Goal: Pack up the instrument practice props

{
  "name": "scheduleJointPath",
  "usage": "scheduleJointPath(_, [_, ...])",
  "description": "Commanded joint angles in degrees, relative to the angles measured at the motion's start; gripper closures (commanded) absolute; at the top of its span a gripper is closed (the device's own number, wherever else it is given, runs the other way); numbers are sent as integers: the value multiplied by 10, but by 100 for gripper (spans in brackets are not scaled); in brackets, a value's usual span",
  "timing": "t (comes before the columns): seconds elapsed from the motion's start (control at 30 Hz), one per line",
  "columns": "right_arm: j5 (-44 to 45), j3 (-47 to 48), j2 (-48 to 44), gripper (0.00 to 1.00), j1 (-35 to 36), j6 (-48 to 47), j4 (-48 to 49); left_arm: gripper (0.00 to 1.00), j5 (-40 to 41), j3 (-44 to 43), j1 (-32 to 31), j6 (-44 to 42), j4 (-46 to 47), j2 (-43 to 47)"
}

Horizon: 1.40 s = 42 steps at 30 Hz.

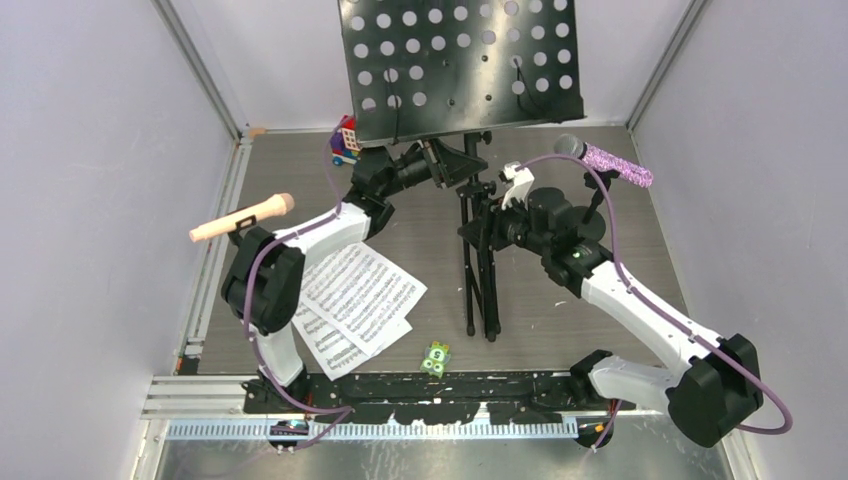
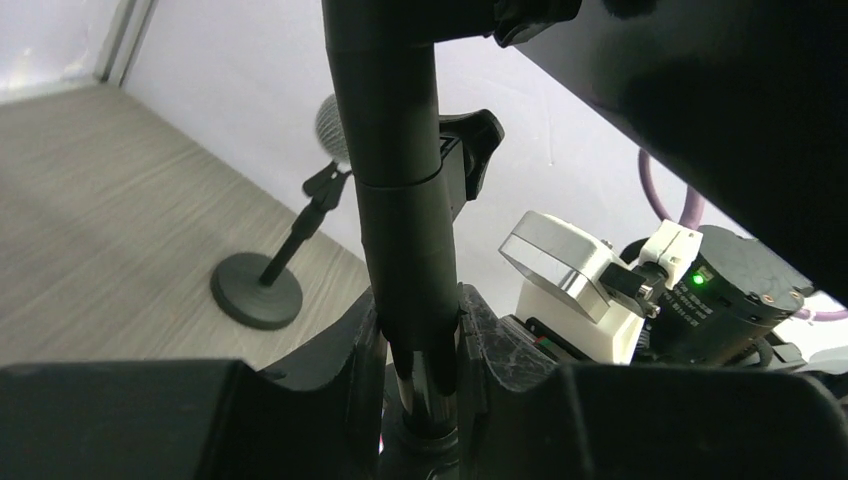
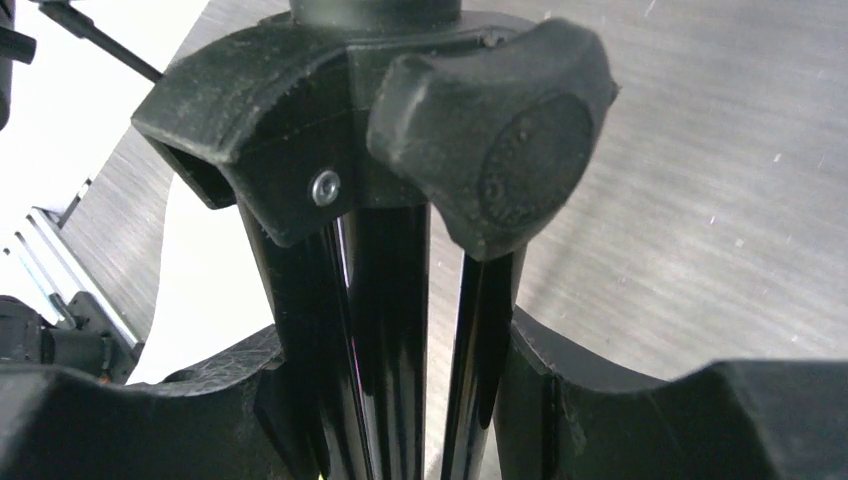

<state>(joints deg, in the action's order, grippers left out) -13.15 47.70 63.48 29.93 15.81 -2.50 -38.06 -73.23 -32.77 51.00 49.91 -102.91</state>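
Note:
The right gripper lowers the music stand's folded legs next onto the clear part of the bare table below it, between the pages and the purple-glitter microphone (image 1: pixel 605 158), and releases them.
The music stand's black perforated desk (image 1: pixel 460 62) stands tilted at the back, its tripod legs (image 1: pixel 480 285) folded together. My left gripper (image 1: pixel 440 162) (image 2: pixel 420 340) is shut on the stand's post (image 2: pixel 395 180) just under the desk. My right gripper (image 1: pixel 487 228) (image 3: pixel 395 400) is shut on the folded legs (image 3: pixel 385 300), below the collar and its knob (image 3: pixel 500 130). White sheet-music pages (image 1: pixel 355 300) lie flat by the left arm. The pink microphone (image 1: pixel 243 218) sits at the left. The purple-glitter microphone (image 1: pixel 605 158) rests on its round-based mount (image 2: pixel 256 290) at the right.
A red-blue toy brick vehicle (image 1: pixel 345 140) sits at the back, beside the left gripper. A small green dotted piece (image 1: pixel 435 357) lies near the front rail (image 1: pixel 400 405). Grey walls close in the table on three sides. The right arm's wrist (image 2: pixel 570 270) is close to the right of the post.

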Motion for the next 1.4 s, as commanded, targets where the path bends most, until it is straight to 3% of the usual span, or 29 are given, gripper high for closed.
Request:
scheduleJointPath(0.0, [39, 63, -33, 100, -8, 68, 89, 100, 29, 43, 24, -87, 14, 27])
scheduleJointPath(0.37, [55, 111, -3, 99, -8, 145, -1, 100, 33, 50, 59, 60, 103, -74])
scheduleJointPath(0.57, [37, 154, 55, 100, -9, 146, -27, 100, 52, 89, 78, 76, 139, -86])
scheduleJointPath(1.1, [129, 25, 30, 100, -13, 190, 0, 100, 10, 61, 71, 67, 85, -157])
scheduleJointPath(1.37, [208, -69, 17, 99, -15, 188, 94, 100, 1, 23, 51, 57, 46, -209])
